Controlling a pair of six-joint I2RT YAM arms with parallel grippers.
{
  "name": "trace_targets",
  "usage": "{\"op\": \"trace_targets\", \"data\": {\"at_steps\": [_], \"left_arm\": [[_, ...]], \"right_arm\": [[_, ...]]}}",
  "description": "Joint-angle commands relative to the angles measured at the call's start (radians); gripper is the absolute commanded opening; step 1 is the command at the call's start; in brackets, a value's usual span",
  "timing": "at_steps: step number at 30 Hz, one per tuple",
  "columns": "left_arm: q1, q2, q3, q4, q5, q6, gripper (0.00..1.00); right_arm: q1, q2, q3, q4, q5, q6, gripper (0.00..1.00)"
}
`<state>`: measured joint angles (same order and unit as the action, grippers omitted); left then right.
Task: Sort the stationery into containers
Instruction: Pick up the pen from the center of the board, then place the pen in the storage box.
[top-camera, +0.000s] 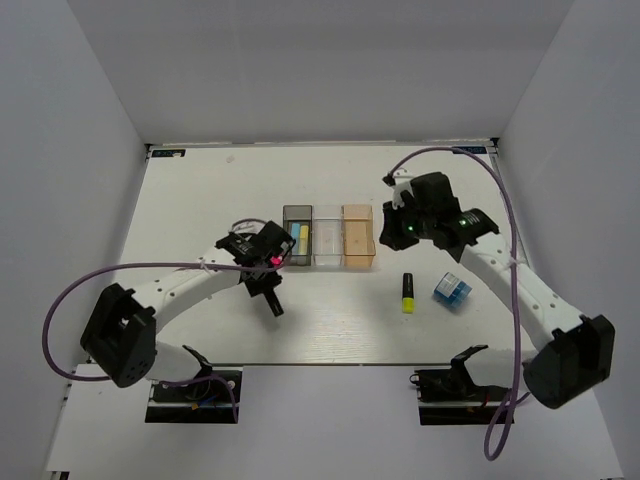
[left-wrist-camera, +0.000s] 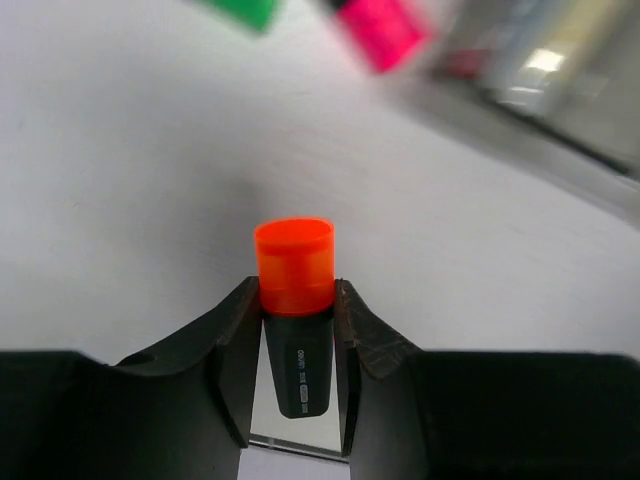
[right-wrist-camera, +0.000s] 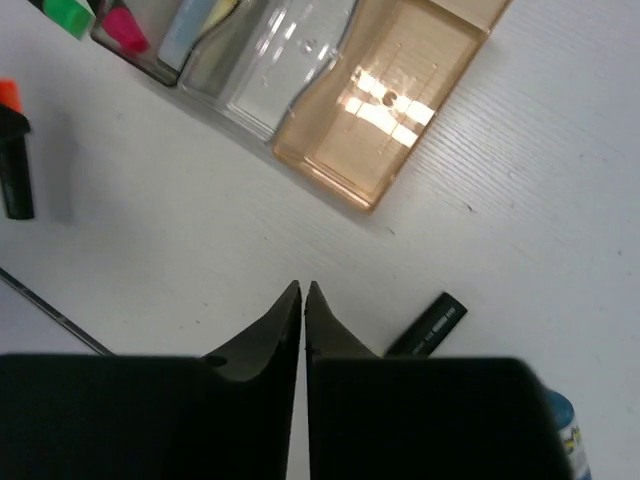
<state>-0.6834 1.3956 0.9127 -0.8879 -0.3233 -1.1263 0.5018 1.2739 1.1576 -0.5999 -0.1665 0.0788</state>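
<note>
The empty clear bin (top-camera: 328, 238) is outward of my left gripper, to its right in the top view. I should carry the black highlighter outward over it and let go.
My left gripper (left-wrist-camera: 293, 292) is shut on a black highlighter with an orange cap (left-wrist-camera: 294, 262) (top-camera: 273, 303), which it holds over the white table just left of the bins. Green (left-wrist-camera: 245, 10) and pink (left-wrist-camera: 385, 30) highlighter ends lie beyond it. The dark grey bin (top-camera: 298, 236) holds pale blue and yellow blocks (right-wrist-camera: 195, 30). The clear bin (top-camera: 328, 236) and the orange-tan bin (top-camera: 358, 236) stand to its right. My right gripper (right-wrist-camera: 303, 290) (top-camera: 395, 228) is shut and empty, right of the bins. A yellow-ended highlighter (top-camera: 408, 292) and a blue-white item (top-camera: 451, 291) lie near it.
White walls enclose the table (top-camera: 200, 190) on three sides. The right wrist view shows the table's near edge (right-wrist-camera: 50, 310) at lower left. Purple cables (top-camera: 130, 270) loop over both arms.
</note>
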Motion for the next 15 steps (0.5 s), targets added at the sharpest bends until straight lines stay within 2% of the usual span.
{"op": "trace_targets", "data": {"at_steps": [1, 4, 5, 6, 7, 9, 10, 11, 12, 13, 14, 15], "left_arm": [[-0.061, -0.081, 0.132, -0.017, -0.102, 0.239, 0.00], [-0.065, -0.032, 0.283, 0.036, -0.076, 0.307, 0.00], [-0.062, -0.014, 0.331, 0.079, -0.028, 0.391, 0.00], [-0.047, 0.047, 0.371, 0.139, 0.040, 0.420, 0.00], [-0.044, 0.072, 0.391, 0.165, 0.112, 0.471, 0.00], [-0.031, 0.156, 0.486, 0.268, 0.186, 0.581, 0.00], [-0.030, 0.216, 0.512, 0.285, 0.269, 0.609, 0.00], [-0.030, 0.285, 0.541, 0.302, 0.273, 0.629, 0.00], [-0.030, 0.325, 0.660, 0.288, 0.268, 0.667, 0.00], [-0.031, 0.360, 0.698, 0.279, 0.259, 0.684, 0.00], [-0.030, 0.459, 0.731, 0.261, 0.241, 0.701, 0.00], [-0.030, 0.491, 0.832, 0.245, 0.231, 0.724, 0.00]], "right_arm": [[-0.014, -0.082, -0.087, 0.034, 0.050, -0.054, 0.00], [-0.020, -0.108, -0.151, 0.031, 0.048, -0.063, 0.00], [-0.022, -0.122, -0.177, 0.034, 0.048, -0.065, 0.00], [-0.028, -0.122, -0.190, 0.040, 0.042, -0.073, 0.25], [-0.031, -0.128, -0.199, 0.049, 0.035, -0.071, 0.42], [-0.040, -0.146, -0.217, 0.055, 0.032, -0.126, 0.63], [-0.043, -0.151, -0.222, 0.074, 0.032, -0.134, 0.63], [-0.048, -0.162, -0.234, 0.077, 0.028, -0.142, 0.61], [-0.052, -0.169, -0.240, 0.080, 0.027, -0.151, 0.49], [-0.060, -0.177, -0.245, 0.083, 0.015, -0.152, 0.41], [-0.063, -0.180, -0.251, 0.086, 0.013, -0.154, 0.33], [-0.074, -0.183, -0.257, 0.089, 0.012, -0.151, 0.24]]}}
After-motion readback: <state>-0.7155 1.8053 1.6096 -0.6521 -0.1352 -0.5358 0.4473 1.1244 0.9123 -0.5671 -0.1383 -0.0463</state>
